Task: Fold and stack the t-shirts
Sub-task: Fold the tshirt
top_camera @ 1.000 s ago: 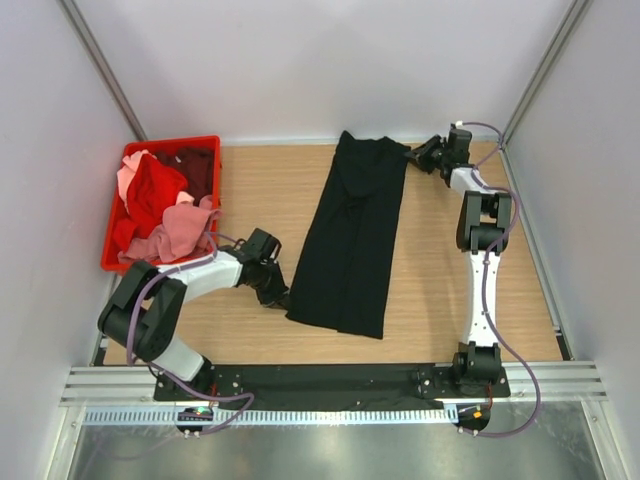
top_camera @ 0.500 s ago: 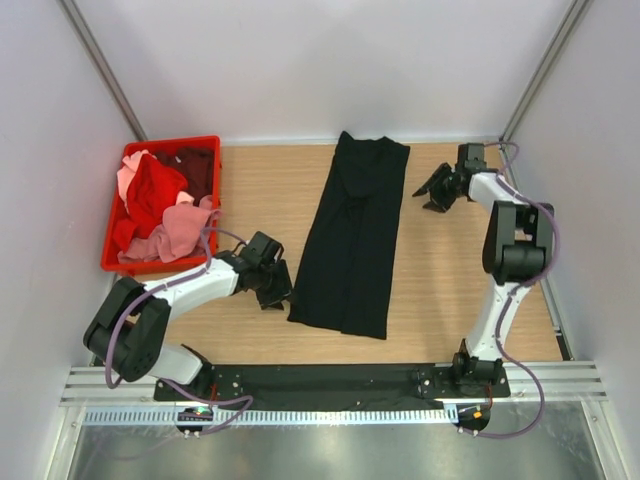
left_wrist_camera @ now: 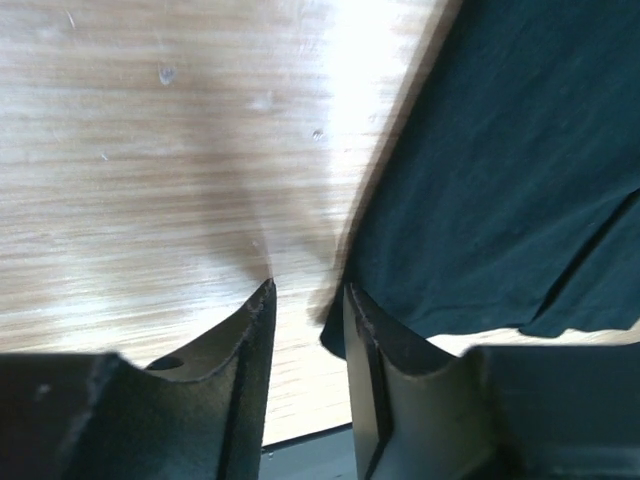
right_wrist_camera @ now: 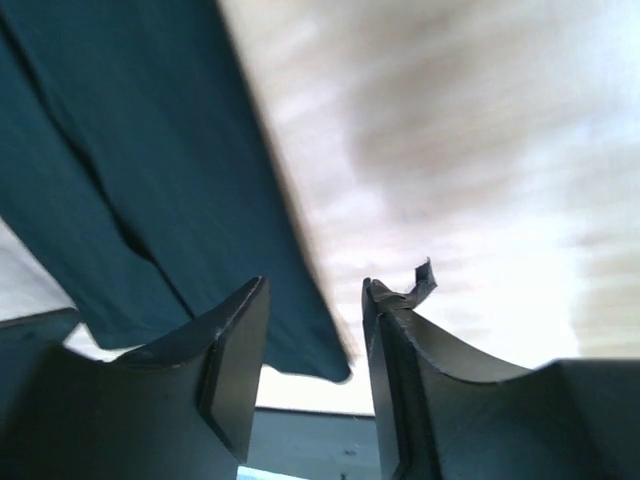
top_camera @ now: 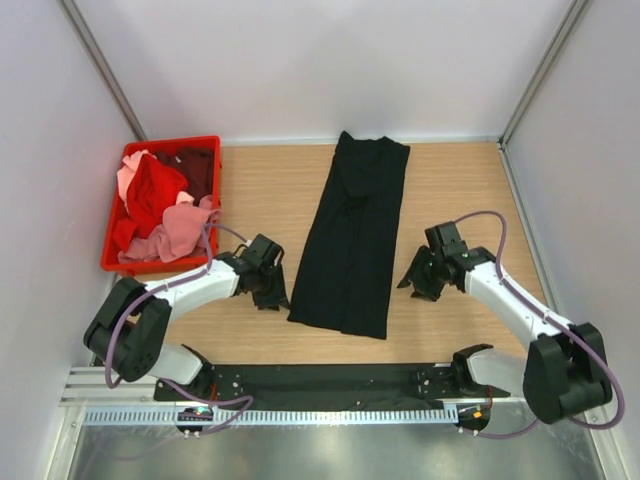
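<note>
Next, my right gripper moves back and down onto the folded black t-shirt's closer near corner (top_camera: 382, 334) (right_wrist_camera: 338, 368), which lies below it and to its left in the top view.
A black t-shirt (top_camera: 355, 235), folded into a long narrow strip, lies flat down the middle of the wooden table. My left gripper (top_camera: 274, 296) sits low beside the strip's near left corner, open, with bare wood between its fingers (left_wrist_camera: 252, 318); the black t-shirt (left_wrist_camera: 500, 170) ends just at the right finger. My right gripper (top_camera: 414, 284) hovers to the right of the strip's near half, open and empty. In the right wrist view a corner of the black t-shirt (right_wrist_camera: 120, 150) shows in the gap. Red, pink and dark maroon t-shirts (top_camera: 160, 205) are heaped in the crate.
A red plastic crate (top_camera: 210, 150) stands at the far left of the table, against the left wall. White walls close the table on three sides. The black base rail (top_camera: 330, 380) runs along the near edge.
The right arm swung from the shirt's far right corner back to its near right side. Both grippers went from shut to open. The left gripper stayed by the near left corner.
</note>
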Available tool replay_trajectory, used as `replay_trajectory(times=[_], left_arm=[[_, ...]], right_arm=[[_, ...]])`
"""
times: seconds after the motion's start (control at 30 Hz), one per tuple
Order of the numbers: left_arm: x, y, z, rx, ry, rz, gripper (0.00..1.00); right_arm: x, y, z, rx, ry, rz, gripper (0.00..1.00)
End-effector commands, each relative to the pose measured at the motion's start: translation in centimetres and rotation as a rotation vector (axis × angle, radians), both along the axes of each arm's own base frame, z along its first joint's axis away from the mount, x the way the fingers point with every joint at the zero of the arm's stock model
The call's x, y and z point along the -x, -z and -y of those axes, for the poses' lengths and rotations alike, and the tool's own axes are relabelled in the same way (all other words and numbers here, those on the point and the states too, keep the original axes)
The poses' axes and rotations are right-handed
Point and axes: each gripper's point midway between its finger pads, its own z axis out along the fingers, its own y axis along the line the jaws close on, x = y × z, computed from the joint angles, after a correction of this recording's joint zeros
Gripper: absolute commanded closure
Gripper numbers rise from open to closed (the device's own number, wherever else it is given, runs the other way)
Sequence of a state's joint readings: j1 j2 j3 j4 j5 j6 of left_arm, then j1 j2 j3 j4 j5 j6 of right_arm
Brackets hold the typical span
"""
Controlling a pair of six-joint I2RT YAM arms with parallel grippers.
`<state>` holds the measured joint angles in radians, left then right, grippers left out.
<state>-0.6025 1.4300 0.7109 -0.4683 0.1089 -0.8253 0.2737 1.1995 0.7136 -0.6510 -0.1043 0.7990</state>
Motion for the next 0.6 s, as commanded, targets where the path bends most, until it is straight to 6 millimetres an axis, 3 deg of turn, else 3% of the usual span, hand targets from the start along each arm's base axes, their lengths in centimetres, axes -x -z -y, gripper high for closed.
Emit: replay_trajectory(times=[0.0,0.17,0.27,0.43,0.57], left_arm=[[0.5,0.0,0.3,0.015,0.043,0.01,0.68],[0.7,0.2,0.4,0.011,0.054,0.001,0.81],[0.7,0.3,-0.2,-0.018,0.047,0.008,0.82],[0.0,-1.9,1.1,0.028,0.073,0.066,0.61],[0.6,-2.1,2.7,0.065,0.138,0.044,0.57]], right_arm=[[2.1,0.3,-0.5,-0.007,0.056,-0.008,0.52],[4.3,1.5,-1.2,0.021,0.026,-0.048,0.53],[5.6,2.2,-1.9,0.022,0.013,-0.058,0.52],[6.9,3.6,-3.2,-0.009,0.022,-0.062,0.52],[7.6,4.3,-3.6,0.048,-0.009,-0.054,0.52]])
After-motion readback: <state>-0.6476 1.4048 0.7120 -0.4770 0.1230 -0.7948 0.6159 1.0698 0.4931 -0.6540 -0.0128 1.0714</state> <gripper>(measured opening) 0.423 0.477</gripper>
